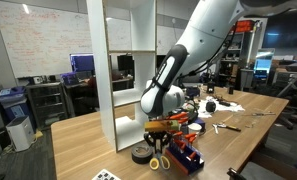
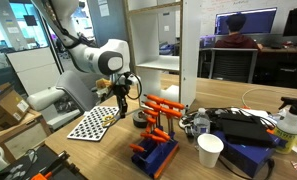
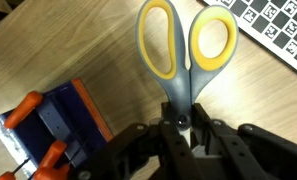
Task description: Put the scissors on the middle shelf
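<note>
The gripper rises toward the white shelf unit next, tilting, then brings the scissors down onto the middle shelf and releases, because that shelf is higher up.
My gripper is shut on the grey blades of the scissors, near the pivot. The yellow handles point away from the wrist camera. In both exterior views the scissors hang handles-down from the gripper, just above the wooden table. The tall white shelf unit stands behind the gripper. Its middle shelf is higher than the gripper and farther back.
A blue rack of orange-handled tools stands beside the scissors. A black tape roll, a checkerboard sheet and a white cup lie on the table, with clutter beyond.
</note>
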### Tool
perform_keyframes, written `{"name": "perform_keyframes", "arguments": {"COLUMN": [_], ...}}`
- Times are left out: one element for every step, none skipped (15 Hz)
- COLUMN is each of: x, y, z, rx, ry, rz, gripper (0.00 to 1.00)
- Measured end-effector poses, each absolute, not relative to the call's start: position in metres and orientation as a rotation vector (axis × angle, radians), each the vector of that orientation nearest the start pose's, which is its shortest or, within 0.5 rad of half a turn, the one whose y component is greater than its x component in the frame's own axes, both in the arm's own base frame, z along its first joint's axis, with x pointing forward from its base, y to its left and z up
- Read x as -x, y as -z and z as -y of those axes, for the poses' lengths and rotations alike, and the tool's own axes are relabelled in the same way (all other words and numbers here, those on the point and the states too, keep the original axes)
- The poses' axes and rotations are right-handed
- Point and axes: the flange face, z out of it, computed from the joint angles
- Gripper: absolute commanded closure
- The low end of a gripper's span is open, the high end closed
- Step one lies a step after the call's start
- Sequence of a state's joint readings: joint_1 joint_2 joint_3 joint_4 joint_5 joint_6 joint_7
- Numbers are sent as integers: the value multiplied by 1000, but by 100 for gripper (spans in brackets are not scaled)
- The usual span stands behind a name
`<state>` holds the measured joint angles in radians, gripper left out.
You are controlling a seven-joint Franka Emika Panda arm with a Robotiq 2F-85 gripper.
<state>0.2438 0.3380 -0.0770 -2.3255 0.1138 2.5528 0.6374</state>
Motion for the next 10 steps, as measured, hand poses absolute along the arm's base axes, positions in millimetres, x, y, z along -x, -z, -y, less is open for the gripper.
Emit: {"name": "perform_keyframes", "arguments": {"x": [-501,-500,-500,-502,-503,-505,-507,-510,-515,-520], "y": [-206,-227,-249,-272,-297,-322,-347,-373,-397,-418], "z": [-80,-80,-81,-82,-84,-86,-90,-95,-101,-108], "rx": [3024,3026,3027,3029,3030,3029,3028,3026,3022,3018], "ry": [-145,-107,-68,-11,51,121,191,265,347,428], "rz": [-881,-880,-881,-876,-870,-859,-843,-824,-800,-776], "gripper": [96,96,96,96,96,96,96,96,96,96]}}
